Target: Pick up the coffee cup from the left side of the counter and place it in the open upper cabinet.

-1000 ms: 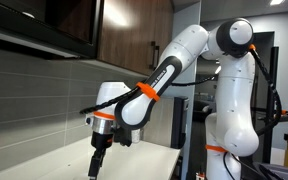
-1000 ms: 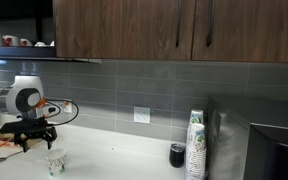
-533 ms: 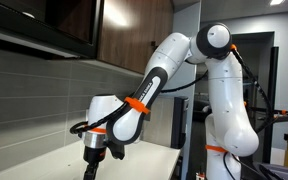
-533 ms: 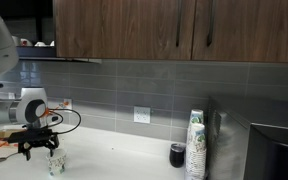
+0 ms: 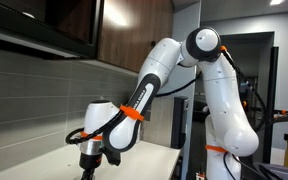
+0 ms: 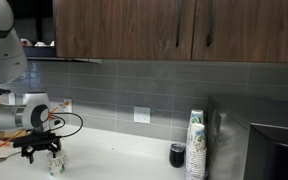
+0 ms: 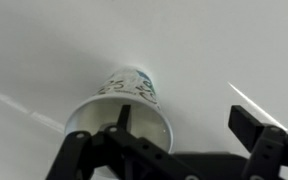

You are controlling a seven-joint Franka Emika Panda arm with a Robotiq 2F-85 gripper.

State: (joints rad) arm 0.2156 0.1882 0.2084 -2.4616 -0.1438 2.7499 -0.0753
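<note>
My gripper should stay over the cup next and close its fingers across the cup's near rim [image 7: 170,128], because that rim is between its open fingers.
The coffee cup [image 7: 134,90], white with a green and teal print, stands upright on the off-white counter [image 7: 214,50]. In the wrist view my open gripper [image 7: 184,112] has one finger over the cup's mouth and the other finger to its right, so the jaws straddle the cup's right wall. In an exterior view the gripper [image 6: 48,153] hangs just above the cup [image 6: 56,164] at the counter's [image 6: 124,160] left end. In an exterior view the gripper [image 5: 88,171] hides only part of the cup's rim. The upper cabinet [image 6: 34,25] is open above, and also shows in an exterior view [image 5: 54,25].
A tall stack of printed cups [image 6: 195,145] and a small black object [image 6: 177,154] stand on the right, next to a steel appliance [image 6: 254,140]. Mugs [image 6: 14,42] sit on the open cabinet's shelf. A wall outlet [image 6: 141,114] is in the tiled backsplash.
The arm has folded down and the gripper has descended from above the cup to its rim. The cup has not moved.
</note>
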